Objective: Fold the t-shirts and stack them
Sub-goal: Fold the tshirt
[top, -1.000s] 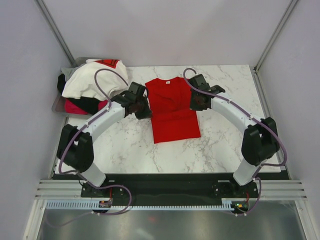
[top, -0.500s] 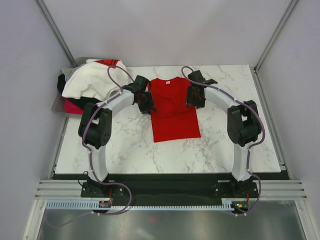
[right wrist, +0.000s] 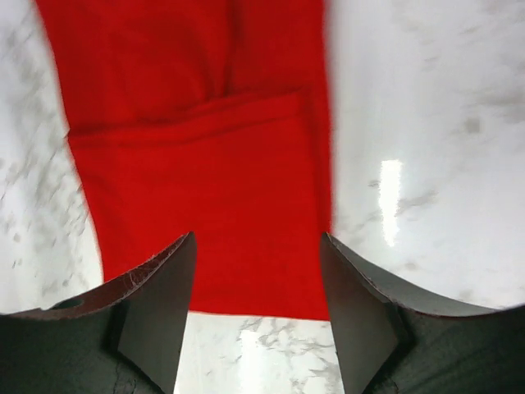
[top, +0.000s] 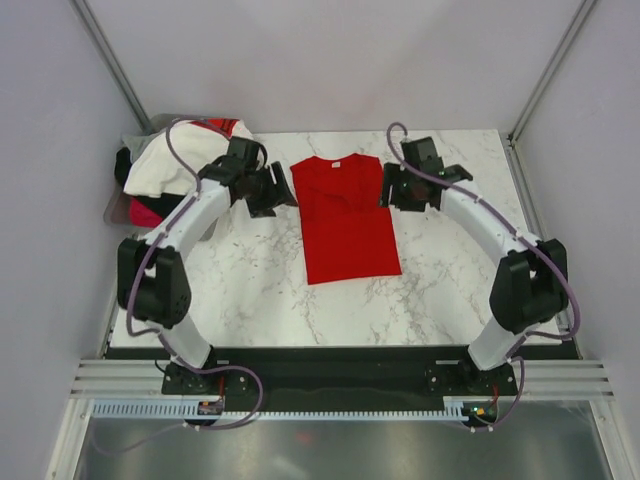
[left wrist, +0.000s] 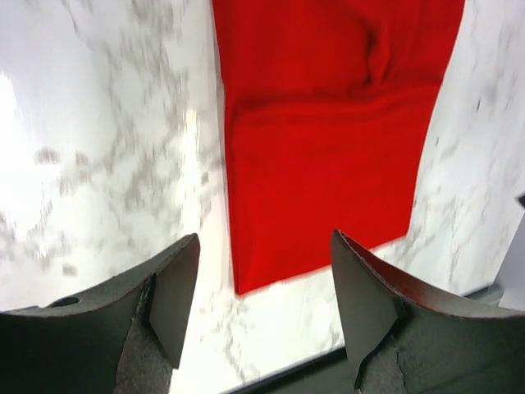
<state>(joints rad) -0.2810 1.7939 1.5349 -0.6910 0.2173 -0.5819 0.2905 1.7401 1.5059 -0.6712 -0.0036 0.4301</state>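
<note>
My right gripper moves back and down onto the hem corner on its own side [top: 398,272] [right wrist: 322,314] next, since the sleeves lie folded in and the hem lies flat.
A bright red t-shirt [top: 345,220] lies flat on the marble table as a narrow strip, sleeves folded in, collar at the far end. Both wrist views look down its length [left wrist: 328,131] [right wrist: 205,164]. My left gripper [top: 283,192] hangs just off the shirt's left edge near the shoulder, jaws apart with nothing between them [left wrist: 258,304]. My right gripper [top: 385,193] hovers at the right shoulder edge, also open and empty [right wrist: 258,304]. More t-shirts sit piled at the far left: a white one with a red mark [top: 165,160], black cloth [top: 125,165] and magenta-pink cloth [top: 150,213].
The pile rests in a grey plastic bin [top: 113,210] at the table's far left corner. Grey walls and metal corner posts close in the back and sides. A black base rail [top: 330,360] runs along the near edge.
Both grippers went from shut to open, letting go of the red shirt's folded sides, and drew outward off the shirt. The shirt stays flat.
</note>
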